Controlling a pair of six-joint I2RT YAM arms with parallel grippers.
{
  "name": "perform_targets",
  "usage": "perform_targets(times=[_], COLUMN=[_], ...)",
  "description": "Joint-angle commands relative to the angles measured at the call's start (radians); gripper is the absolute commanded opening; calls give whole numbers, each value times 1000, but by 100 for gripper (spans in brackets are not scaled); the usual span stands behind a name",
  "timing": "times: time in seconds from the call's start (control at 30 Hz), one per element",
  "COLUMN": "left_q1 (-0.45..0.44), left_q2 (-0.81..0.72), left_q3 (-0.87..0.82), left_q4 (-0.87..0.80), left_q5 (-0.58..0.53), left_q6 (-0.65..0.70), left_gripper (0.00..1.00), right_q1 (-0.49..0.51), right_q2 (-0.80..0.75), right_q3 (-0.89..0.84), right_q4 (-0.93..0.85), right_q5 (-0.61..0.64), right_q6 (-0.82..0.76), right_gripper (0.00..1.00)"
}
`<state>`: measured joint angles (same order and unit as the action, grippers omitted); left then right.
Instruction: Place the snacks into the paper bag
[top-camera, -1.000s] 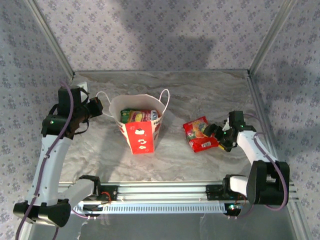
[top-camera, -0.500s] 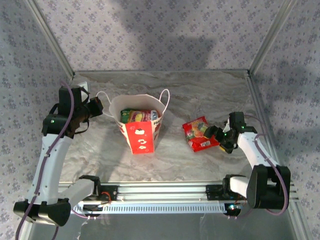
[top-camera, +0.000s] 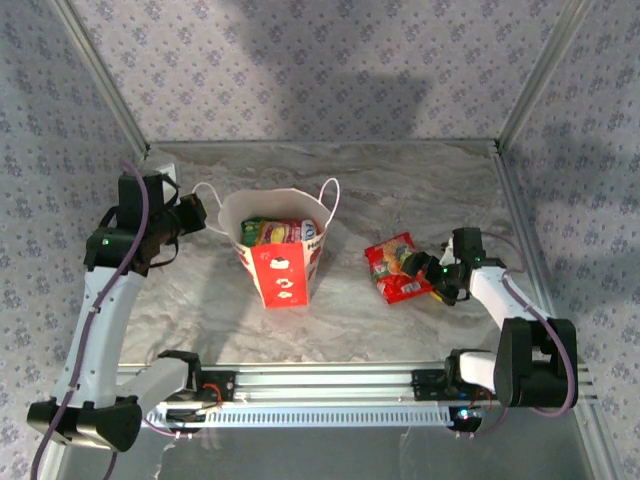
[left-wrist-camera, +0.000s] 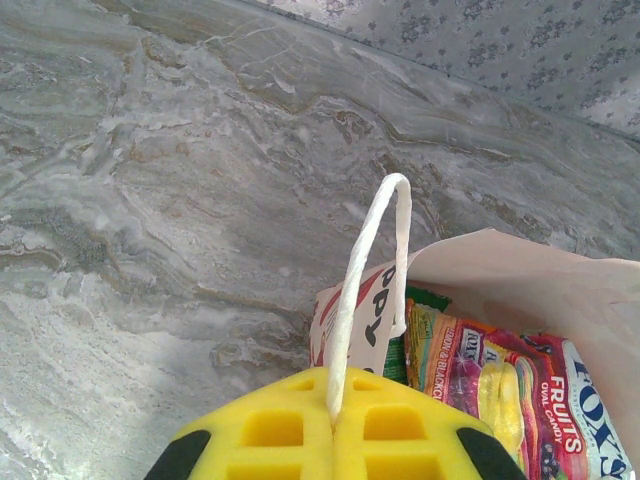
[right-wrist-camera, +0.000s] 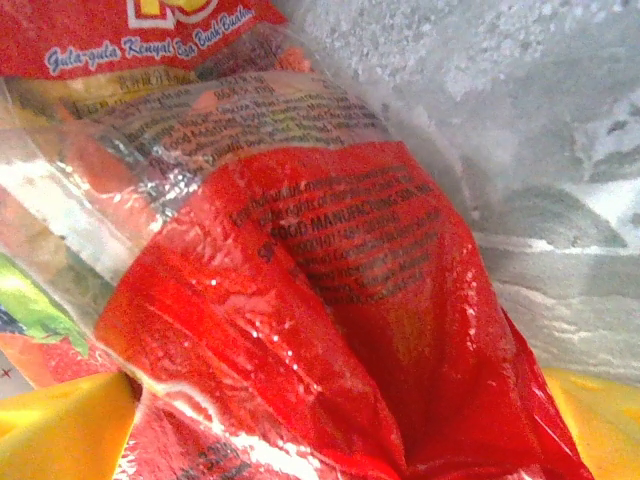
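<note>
My right gripper should next stay low and close both open yellow fingers on the red wrapper at the packet's crumpled edge.
The white and red paper bag (top-camera: 280, 268) stands open left of centre on the table. Several snack packets (top-camera: 272, 232) lie inside it. In the left wrist view an orange-pink packet (left-wrist-camera: 500, 375) and a green edge show in the bag's mouth. My left gripper (left-wrist-camera: 333, 420) is shut on the bag's white cord handle (left-wrist-camera: 365, 260) and holds it out to the left. The red fruit-print packet (top-camera: 395, 268) lies on the table to the right. My right gripper (right-wrist-camera: 330, 430) is open, its yellow fingers (right-wrist-camera: 60, 430) on either side of the packet's crumpled right end (right-wrist-camera: 330, 300).
The marble-patterned table (top-camera: 400, 190) runs back to the patterned walls. Metal frame posts (top-camera: 520, 100) stand at the rear corners, and a rail (top-camera: 320, 385) crosses the near edge between the arm bases. Bare table lies between the bag and the red packet.
My right gripper has crept left onto the red packet's right end, nudging the packet slightly. The left arm and the bag have stayed still.
</note>
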<state>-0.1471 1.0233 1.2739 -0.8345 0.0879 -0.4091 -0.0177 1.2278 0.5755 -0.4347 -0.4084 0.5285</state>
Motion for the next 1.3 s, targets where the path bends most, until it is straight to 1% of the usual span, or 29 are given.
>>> perform_targets(times=[0.0, 0.1, 0.27, 0.43, 0.57, 0.67, 0.73, 0.83, 0.9, 0.97, 1.03, 1.17, 1.2, 1.27], left_q1=[-3, -3, -4, -3, -3, -3, -4, -3, -3, -4, -3, -3, -4, -4], left_q2=[4, 3, -4, -8, -8, -9, -10, -12, -15, -18, -20, -23, -25, -26], left_q3=[19, 20, 21, 22, 22, 21, 21, 22, 23, 22, 21, 16, 13, 9], left_q4=[7, 5, -2, -7, -6, -6, -6, -7, -9, -11, -12, -11, -11, -8], left_q5=[-5, -5, -8, -9, -11, -10, -10, -10, -12, -15, -19, -20, -19, -19], left_q6=[4, 6, 7, 10, 12, 12, 12, 14, 15, 18, 19, 21, 21, 21], left_gripper=[2, 2, 2, 2, 2, 2, 1, 1, 2, 2, 2, 2, 1, 2], right_q1=[15, 35, 56, 57, 55, 55, 55, 56, 57, 57, 58, 63, 67, 73], right_q2=[9, -4, -20, -43, -57, -57, -48, -28, -15, -10, -13, -31, -33, -34], right_q3=[-20, -19, -21, -27, -24, -20, -14, -7, 2, 15, 31, 70, 77, 99], right_q4=[73, 79, 91, 76, 51, 46, 45, 46, 46, 32, 13, -28, -39, -65], right_q5=[-18, 43, 111, 153, 176, 179, 174, 169, 165, 161, 160, 164, 170, 177], right_q6=[62, 91, 141, 159, 156, 150, 143, 139, 133, 125, 115, 107, 70, 51], right_gripper=[100, 96, 83, 60, 48, 32, 24, 17, 10, 6, 0, 0, 0, 0])
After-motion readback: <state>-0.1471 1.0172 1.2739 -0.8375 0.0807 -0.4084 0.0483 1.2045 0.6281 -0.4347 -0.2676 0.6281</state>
